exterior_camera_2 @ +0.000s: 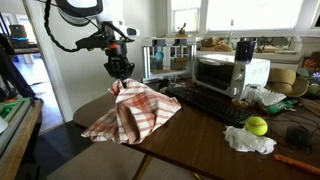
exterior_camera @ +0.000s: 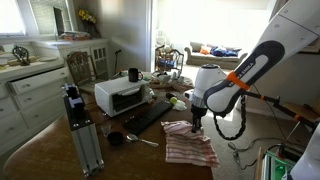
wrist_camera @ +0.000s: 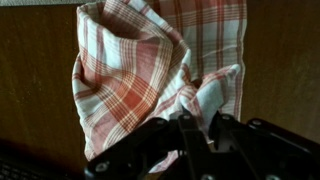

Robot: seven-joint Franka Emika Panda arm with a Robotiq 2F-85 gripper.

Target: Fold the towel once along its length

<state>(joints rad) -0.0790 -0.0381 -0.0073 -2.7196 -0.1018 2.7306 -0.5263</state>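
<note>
My gripper will next lower the fold to its right in the wrist view, off the bunched cloth, and release it, as bare wood is below the gripper there.
The red-and-white checked towel lies on the dark wooden table near its front edge, with part of it lifted. In an exterior view the towel rises to a peak under my gripper and drapes down to the table. In the wrist view the towel is bunched and folded over itself, and a pinch of cloth runs up between my fingers. My gripper is shut on the towel's raised edge, well above the table.
A white toaster oven stands behind a black keyboard. A yellow tennis ball, crumpled white paper and a spoon with a dark cup are on the table, and a black mug is on the toaster oven. A camera stand stands in front.
</note>
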